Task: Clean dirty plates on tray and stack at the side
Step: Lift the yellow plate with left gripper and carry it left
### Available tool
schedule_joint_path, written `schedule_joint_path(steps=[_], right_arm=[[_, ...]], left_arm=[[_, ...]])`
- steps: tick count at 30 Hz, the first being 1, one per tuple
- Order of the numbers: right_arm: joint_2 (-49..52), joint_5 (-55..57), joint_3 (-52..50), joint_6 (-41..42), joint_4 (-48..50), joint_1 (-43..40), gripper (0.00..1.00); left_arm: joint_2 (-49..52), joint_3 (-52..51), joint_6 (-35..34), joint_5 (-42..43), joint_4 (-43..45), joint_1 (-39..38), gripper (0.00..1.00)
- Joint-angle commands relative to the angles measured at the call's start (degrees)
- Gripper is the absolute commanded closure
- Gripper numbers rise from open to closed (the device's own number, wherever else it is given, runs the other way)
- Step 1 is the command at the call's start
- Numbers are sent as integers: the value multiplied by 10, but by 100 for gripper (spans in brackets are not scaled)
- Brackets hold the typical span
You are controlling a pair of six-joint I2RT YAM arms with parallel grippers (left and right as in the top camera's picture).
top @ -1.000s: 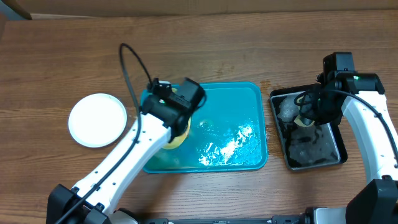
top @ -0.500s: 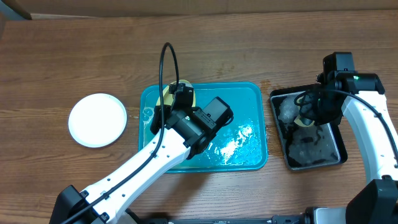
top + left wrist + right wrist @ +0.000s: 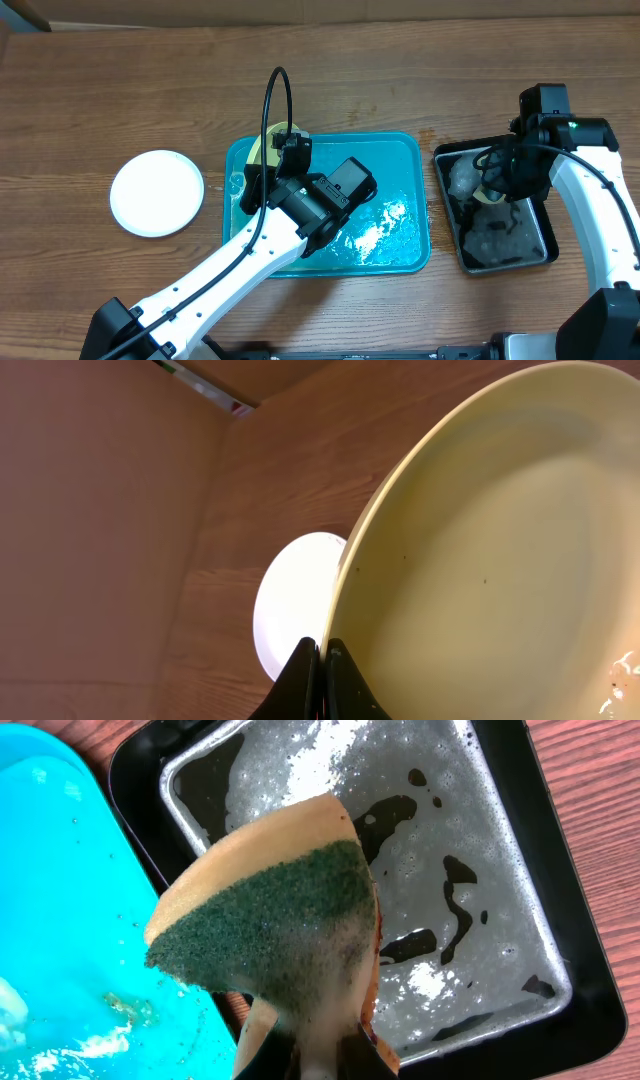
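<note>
I will swing my left gripper over the white plate (image 3: 157, 192) beside the turquoise tray. Then I will tilt the held plate flat and lower it on top.
My left gripper (image 3: 322, 652) is shut on the rim of the pale yellow-green plate (image 3: 490, 560) and holds it tilted on edge. A few small specks mark the plate's face. In the overhead view the plate (image 3: 262, 148) is over the back left corner of the turquoise tray (image 3: 400, 150), with my left gripper (image 3: 288, 148) on it. A white plate (image 3: 157, 192) lies on the table left of the tray and also shows in the left wrist view (image 3: 295, 600). My right gripper (image 3: 315, 1045) is shut on a sponge (image 3: 270, 910) with a green scouring face, above the black tray. A third plate does not show.
The black tray (image 3: 545, 255) with foamy water stands right of the turquoise tray, and in the right wrist view (image 3: 560, 950) it lies under the sponge. The turquoise tray's bed is wet with foam patches (image 3: 385, 225). My left arm's cable (image 3: 268, 95) loops up behind the tray.
My left arm has swung right across the tray and raised the yellow-green plate onto its edge at the back left corner. In the last half second it barely moved. The right arm is still.
</note>
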Motion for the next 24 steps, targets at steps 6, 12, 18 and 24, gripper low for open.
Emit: schedule_joint_path(steps=[6,12,18,24], right_arm=[[2,-2,-3,-2,3,2,93],[2,-2,-3,-2,3,2,94],[2,-2,-2,-2,1,2,93],[2,-2,-3,-2,-1,2,93]], left_arm=[[-15,15,-19,-25,1,-2,96],[-15,15,-19,-3,-1,10,96],[-15,15,-18,157,0,111,96],[-15,15,16,355,10,287,96]])
